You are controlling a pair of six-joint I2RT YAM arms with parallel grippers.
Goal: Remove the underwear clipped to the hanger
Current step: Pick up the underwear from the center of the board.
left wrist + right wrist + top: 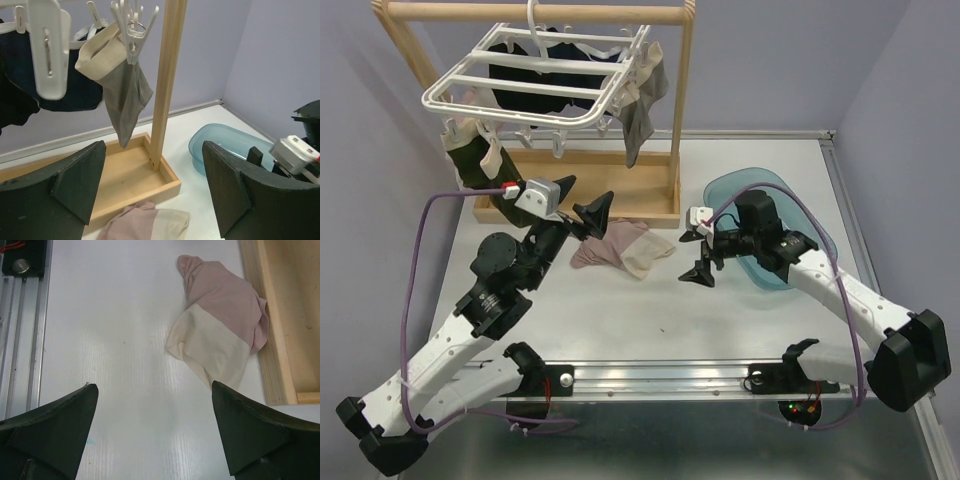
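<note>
My right gripper should next move down and to the left in the top view onto the pink-mauve piece's cream part, because the pink-mauve piece lies loose on the table.
The white hanger hangs by its hook from a wooden rail. Underwear is clipped round it: a grey piece with a cream band at the right, black and navy pieces behind, and a dark olive one at the left. A pink-mauve and cream piece lies loose on the table. My left gripper is open and empty, just above and left of that loose piece. My right gripper is open and empty over bare table to its right.
The wooden rail stand rises from a shallow wooden tray base behind the loose piece. A translucent blue bowl sits at the right, partly under the right arm. A metal rail runs along the near table edge.
</note>
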